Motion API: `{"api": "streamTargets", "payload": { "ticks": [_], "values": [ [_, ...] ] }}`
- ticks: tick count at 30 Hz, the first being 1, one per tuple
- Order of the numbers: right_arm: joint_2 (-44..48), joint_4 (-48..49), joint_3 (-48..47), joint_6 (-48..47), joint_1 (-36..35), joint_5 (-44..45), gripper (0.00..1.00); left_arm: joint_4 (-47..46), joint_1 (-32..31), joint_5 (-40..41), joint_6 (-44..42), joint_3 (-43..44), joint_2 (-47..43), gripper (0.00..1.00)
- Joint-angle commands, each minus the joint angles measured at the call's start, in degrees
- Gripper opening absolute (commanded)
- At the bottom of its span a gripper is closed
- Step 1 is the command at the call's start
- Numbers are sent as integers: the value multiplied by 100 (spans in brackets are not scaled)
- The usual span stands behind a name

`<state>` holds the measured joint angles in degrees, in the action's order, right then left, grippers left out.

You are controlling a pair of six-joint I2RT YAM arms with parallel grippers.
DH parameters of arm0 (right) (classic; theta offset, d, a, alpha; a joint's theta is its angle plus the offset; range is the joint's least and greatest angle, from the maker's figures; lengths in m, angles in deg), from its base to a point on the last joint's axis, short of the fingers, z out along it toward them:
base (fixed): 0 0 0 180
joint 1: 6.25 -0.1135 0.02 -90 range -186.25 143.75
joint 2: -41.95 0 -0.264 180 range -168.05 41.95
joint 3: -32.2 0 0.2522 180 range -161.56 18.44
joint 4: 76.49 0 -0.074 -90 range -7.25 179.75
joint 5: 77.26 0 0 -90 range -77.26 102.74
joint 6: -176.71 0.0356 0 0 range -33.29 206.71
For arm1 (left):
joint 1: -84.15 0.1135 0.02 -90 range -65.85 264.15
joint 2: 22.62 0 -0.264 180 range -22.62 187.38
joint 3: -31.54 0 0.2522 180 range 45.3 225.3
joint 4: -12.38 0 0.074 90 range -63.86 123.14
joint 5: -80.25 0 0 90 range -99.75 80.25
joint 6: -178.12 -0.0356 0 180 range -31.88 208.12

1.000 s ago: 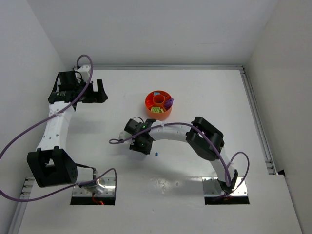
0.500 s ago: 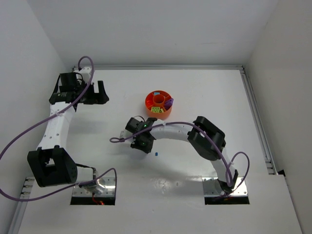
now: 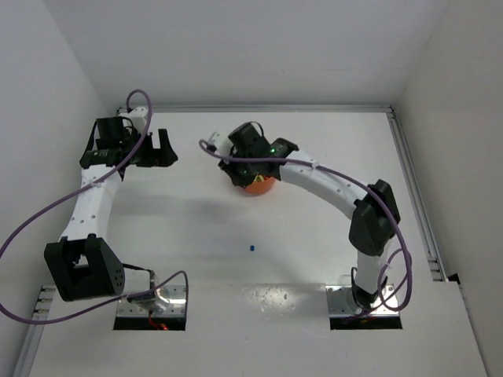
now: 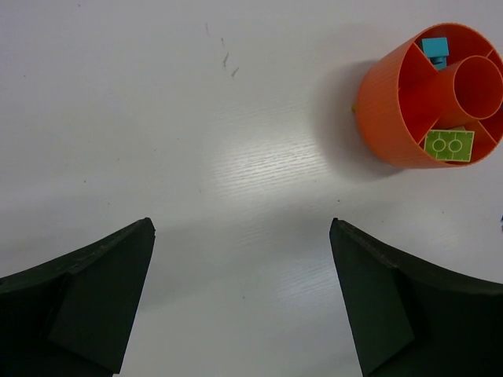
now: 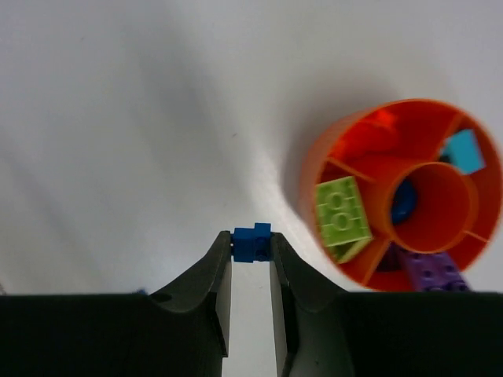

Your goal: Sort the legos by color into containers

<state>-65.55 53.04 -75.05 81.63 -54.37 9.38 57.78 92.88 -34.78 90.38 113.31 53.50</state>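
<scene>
My right gripper moves outward past the lime brick point(image 5: 343, 214), over the central cup's opening point(image 5: 428, 206), and releases the blue lego next, since a blue piece lies in the central cup.
My right gripper point(image 5: 251, 245) is shut on a small blue lego point(image 5: 251, 242), held above the table just left of the round orange tray point(image 5: 314, 169). The tray's sections hold a lime brick point(image 5: 343, 214), a teal piece point(image 5: 464, 151) and purple bricks point(image 5: 428, 275); a blue piece point(image 5: 402, 203) lies in the central cup. From above, the right gripper point(image 3: 240, 163) covers most of the tray point(image 3: 258, 188). Another tiny blue lego point(image 3: 251, 247) lies on the table. The left gripper point(image 4: 241, 228) is open over bare table, left of the tray point(image 4: 385, 118).
The left arm point(image 3: 90, 200) runs along the table's left side, its gripper point(image 3: 161, 148) near the back. The right arm point(image 3: 338, 192) arcs from its base at the near edge across to the tray. White walls close in the table on three sides.
The right gripper closed on a blue lego near the table's middle, then swung up and back to the tray with it. The left arm has not moved.
</scene>
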Motion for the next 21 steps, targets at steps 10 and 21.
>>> {"api": "streamTargets", "payload": {
  "ticks": [10, 21],
  "values": [
    [-973, -117, -2181, 464, 1383, 72, 14, -246, 85, -151, 90, -77, 17, 100],
    [-1343, -372, -2077, 464, 1771, -280, 14, -351, 85, -151, 196, -253, 17, 100]
  ]
}}
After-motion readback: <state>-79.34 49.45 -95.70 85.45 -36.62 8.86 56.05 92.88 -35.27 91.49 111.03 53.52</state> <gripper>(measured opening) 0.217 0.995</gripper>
